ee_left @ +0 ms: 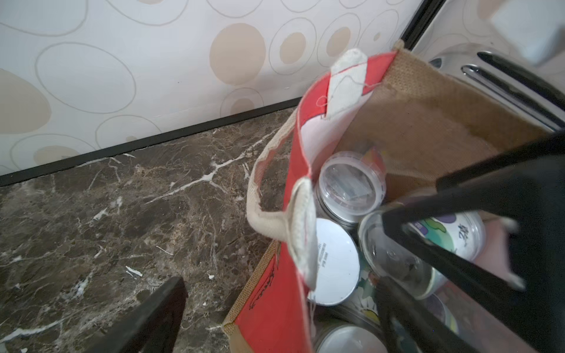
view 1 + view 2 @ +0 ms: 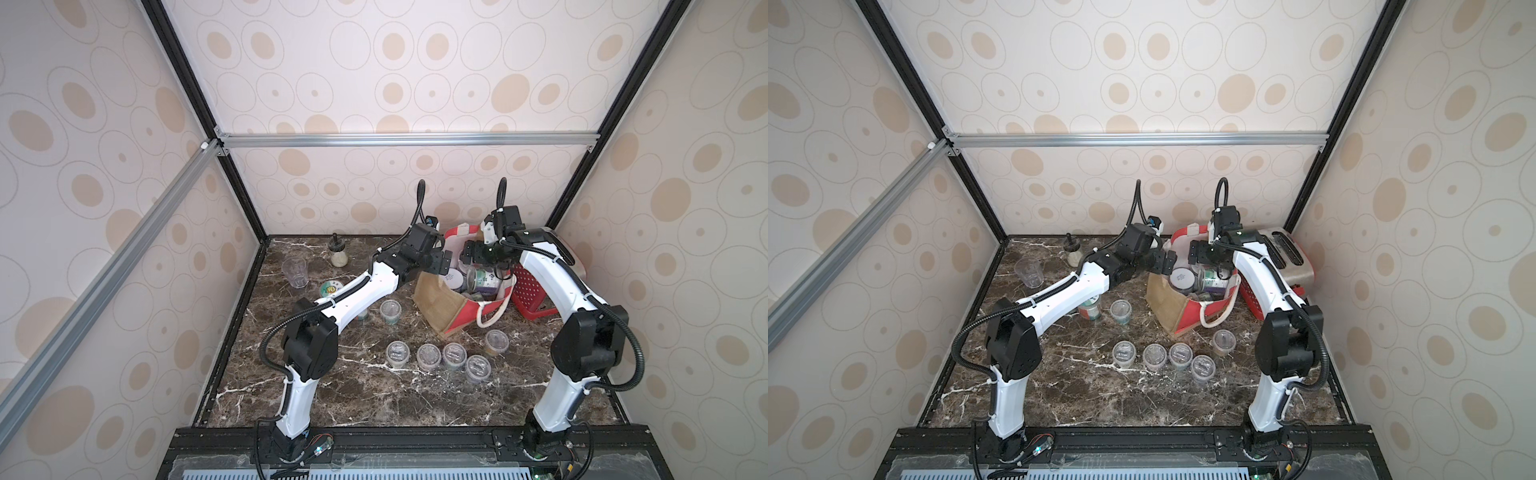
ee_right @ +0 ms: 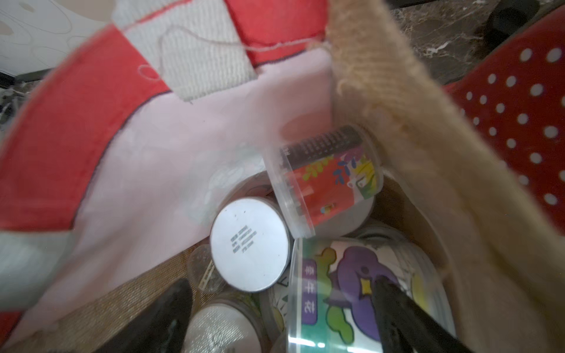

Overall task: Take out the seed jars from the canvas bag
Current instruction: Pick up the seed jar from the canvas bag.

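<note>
The red-labelled jar lies uncovered in the far corner of the bag, so my right gripper will move outward and down onto it and close its fingers around it.
The canvas bag stands open at the back right, with seed jars inside: a white-lidded one and a purple-labelled one lying on its side. Several clear-lidded jars stand on the table in front. A flower-lidded jar shows beside the left arm. My left gripper is open, straddling the bag's red side wall. My right gripper is open inside the bag above the jars, holding nothing.
A silver toaster, with a red dotted basket by it, stands right of the bag, against the right wall. A glass shaker and a clear tumbler stand at the back left. A white rope handle hangs over the bag's front.
</note>
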Available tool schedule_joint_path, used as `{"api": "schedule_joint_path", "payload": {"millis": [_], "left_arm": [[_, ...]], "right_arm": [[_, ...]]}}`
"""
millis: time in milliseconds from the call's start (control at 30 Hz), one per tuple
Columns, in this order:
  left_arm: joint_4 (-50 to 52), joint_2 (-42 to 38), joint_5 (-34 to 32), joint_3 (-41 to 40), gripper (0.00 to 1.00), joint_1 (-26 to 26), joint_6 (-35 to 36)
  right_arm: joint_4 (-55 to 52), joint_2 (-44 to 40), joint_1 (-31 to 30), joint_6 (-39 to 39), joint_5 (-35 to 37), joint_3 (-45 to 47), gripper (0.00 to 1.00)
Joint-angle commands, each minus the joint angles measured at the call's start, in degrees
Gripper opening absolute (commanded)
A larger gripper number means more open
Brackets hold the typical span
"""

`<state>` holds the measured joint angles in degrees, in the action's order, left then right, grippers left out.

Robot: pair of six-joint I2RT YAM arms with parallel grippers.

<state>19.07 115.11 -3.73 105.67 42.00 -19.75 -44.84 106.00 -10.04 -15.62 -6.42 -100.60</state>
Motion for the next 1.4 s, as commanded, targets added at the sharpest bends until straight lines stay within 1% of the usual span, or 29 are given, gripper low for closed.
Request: {"api": "schedule_joint_path", "payload": {"millis": [0,200,367,533,733,833,967,1033,1200,1367], "left_arm": [[0.4,-2.2,-1.0,-2.2,0.97,0.4,0.4],[-0.5,-1.8,-1.3,-3.6,0.97,0.4,0.4],[-0.5,-0.7,-1.5,-2.4,0.96,0.4,0.5],[-0.2,-0.3,-1.8,-1.7,0.96,0.4,1.0],[0.1,-0.3,-1.9,-1.3,0.96,0.4,1.3],[0.1,-0.5,-2.0,-1.1,0.96,0.4,1.1],[-0.1,-1.2,-1.9,-1.2,0.96,0.4,1.0],[-0.2,-1.7,-1.8,-1.4,0.96,0.4,0.8],[-1.2,-3.7,-2.0,-3.3,0.96,0.4,0.3],[-3.3,-8.1,-3.5,-6.9,0.98,0.4,-0.7]], "right_arm": [[-1.4,3.3,0.3,2.7,4.4,-3.9,1.00],[-0.5,8.5,0.3,6.7,9.7,-8.2,1.00],[1.4,12.1,0.3,10.0,10.8,-10.2,1.00],[3.8,14.2,0.3,13.5,7.0,-10.8,1.00],[2.6,17.4,0.3,14.2,2.1,-12.8,1.00],[2.2,17.3,0.3,13.6,1.2,-12.9,0.91],[3.8,15.0,0.3,12.5,-0.2,-11.3,0.71],[4.0,14.0,0.3,12.0,-0.8,-11.1,0.65],[4.2,11.2,0.3,11.1,-2.7,-10.4,0.63],[3.7,6.8,0.3,9.1,-4.8,-10.2,0.62]]}}
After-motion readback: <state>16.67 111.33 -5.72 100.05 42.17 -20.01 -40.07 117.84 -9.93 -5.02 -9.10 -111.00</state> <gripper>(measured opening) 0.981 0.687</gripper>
